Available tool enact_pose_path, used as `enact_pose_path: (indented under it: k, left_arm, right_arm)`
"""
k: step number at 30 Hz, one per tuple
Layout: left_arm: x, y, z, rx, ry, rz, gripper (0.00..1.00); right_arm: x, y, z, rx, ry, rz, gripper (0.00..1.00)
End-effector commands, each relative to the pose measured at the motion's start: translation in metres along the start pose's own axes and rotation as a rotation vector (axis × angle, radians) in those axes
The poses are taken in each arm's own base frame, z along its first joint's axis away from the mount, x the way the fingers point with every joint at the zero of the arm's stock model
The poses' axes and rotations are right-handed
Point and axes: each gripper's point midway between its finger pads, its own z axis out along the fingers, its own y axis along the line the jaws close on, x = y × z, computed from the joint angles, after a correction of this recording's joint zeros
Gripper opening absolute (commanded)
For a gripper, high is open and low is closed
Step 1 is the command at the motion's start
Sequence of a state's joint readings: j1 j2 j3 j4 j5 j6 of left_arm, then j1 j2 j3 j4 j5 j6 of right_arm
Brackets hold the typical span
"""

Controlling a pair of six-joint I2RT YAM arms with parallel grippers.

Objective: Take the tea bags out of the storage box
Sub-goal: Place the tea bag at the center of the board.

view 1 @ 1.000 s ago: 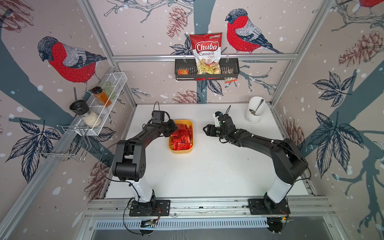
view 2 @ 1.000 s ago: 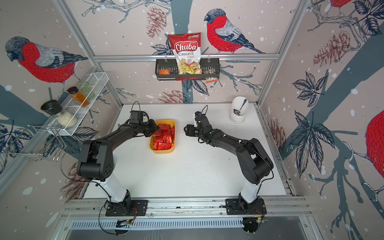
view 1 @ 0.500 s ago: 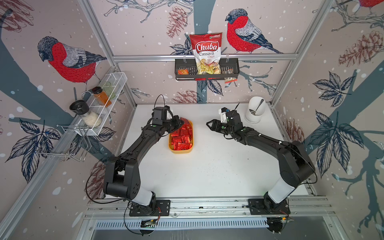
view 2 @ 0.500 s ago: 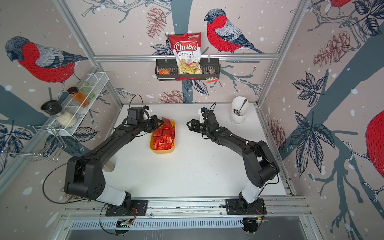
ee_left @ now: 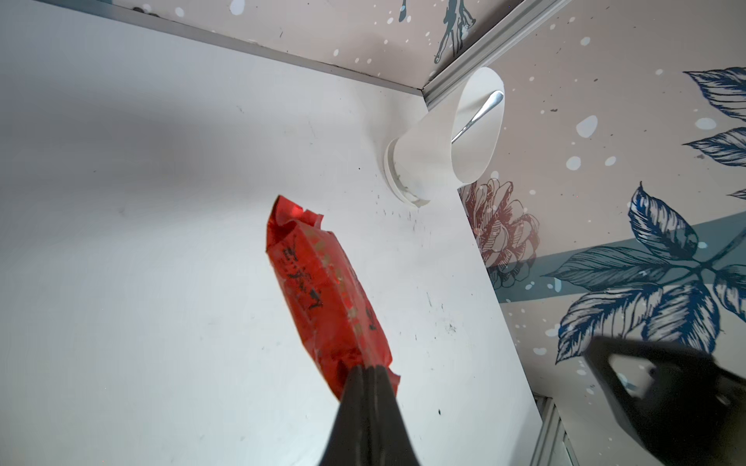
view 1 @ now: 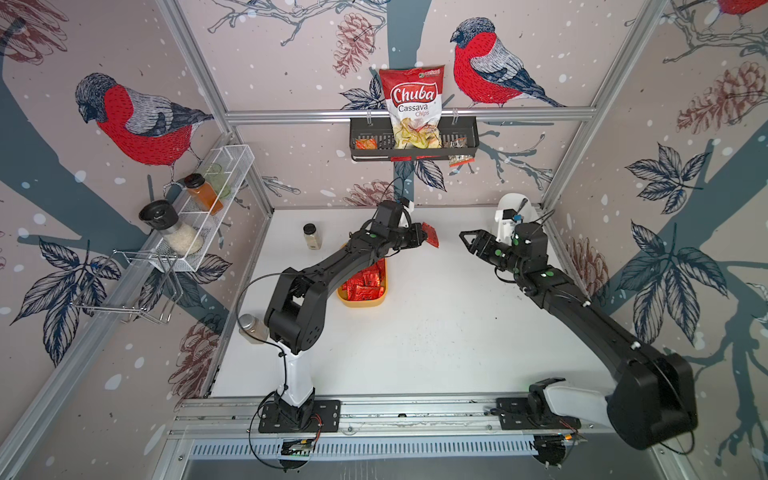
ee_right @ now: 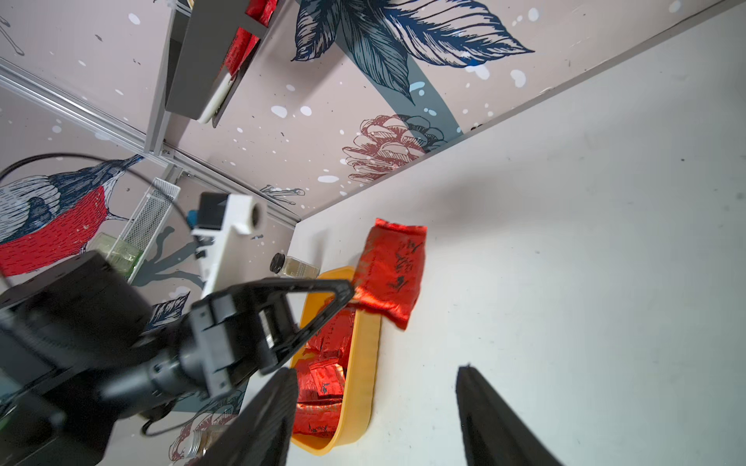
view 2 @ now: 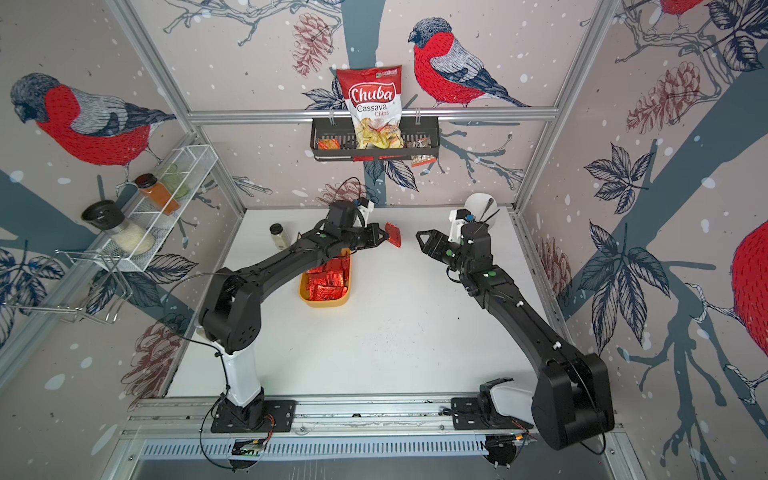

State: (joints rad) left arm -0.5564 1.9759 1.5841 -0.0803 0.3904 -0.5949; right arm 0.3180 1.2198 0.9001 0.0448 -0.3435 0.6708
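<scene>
My left gripper will next go down and release the tea bag's crimped end on the clear spot of bare tabletop beside the storage box, because that spot lies below my left gripper.
The storage box (view 1: 360,302) (view 2: 326,302), a shallow yellow tub, sits left of the table's middle with several red foil tea bags (view 1: 365,284) (view 2: 328,282) in it. My left gripper (view 1: 424,237) (view 2: 386,237) (ee_left: 367,369) is shut on the crimped end of one tea bag (view 1: 431,235) (ee_left: 323,282) (ee_right: 393,270), held in the air beyond the box's far right end. The left arm hides the far half of the box in both top views. My right gripper (view 1: 463,237) (view 2: 419,237) (ee_right: 377,369) hangs open and empty, facing the held tea bag from the right, a short gap away.
A white cup (view 1: 509,212) with a spoon stands in the back right corner behind the right wrist. A spice jar (view 1: 311,237) stands back left, another jar (view 1: 251,328) stands at the left edge. A black basket (view 1: 413,143) with a chips bag and a wire rack (view 1: 203,208) hang on the walls.
My left gripper has risen from the storage box with one tea bag and swung it right. My right gripper has drawn back to the right and up, still open.
</scene>
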Motion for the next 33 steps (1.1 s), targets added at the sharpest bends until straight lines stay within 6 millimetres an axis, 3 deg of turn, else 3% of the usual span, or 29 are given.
enact_pose_path:
  k: [1, 8, 13, 28, 33]
  left_arm:
    - [-0.013, 0.001, 0.03, 0.017, -0.037, 0.026, 0.0]
    - [-0.019, 0.024, 0.086, -0.002, -0.035, -0.002, 0.0]
    - [-0.02, 0.044, 0.1, -0.074, -0.037, -0.014, 0.0]
    - [-0.002, 0.118, 0.08, -0.25, -0.015, -0.115, 0.0]
    - [0.001, 0.128, 0.072, -0.293, -0.012, -0.13, 0.01]
  right_arm:
    - [0.008, -0.005, -0.013, 0.026, 0.009, -0.027, 0.68]
    - [0.023, -0.014, -0.021, 0.041, 0.026, -0.025, 0.68]
    - [0.03, -0.018, -0.017, 0.043, 0.042, -0.023, 0.68]
    - [0.041, -0.019, -0.003, 0.03, 0.083, -0.021, 0.68]
    - [0.042, -0.019, -0.002, 0.031, 0.086, -0.021, 0.68]
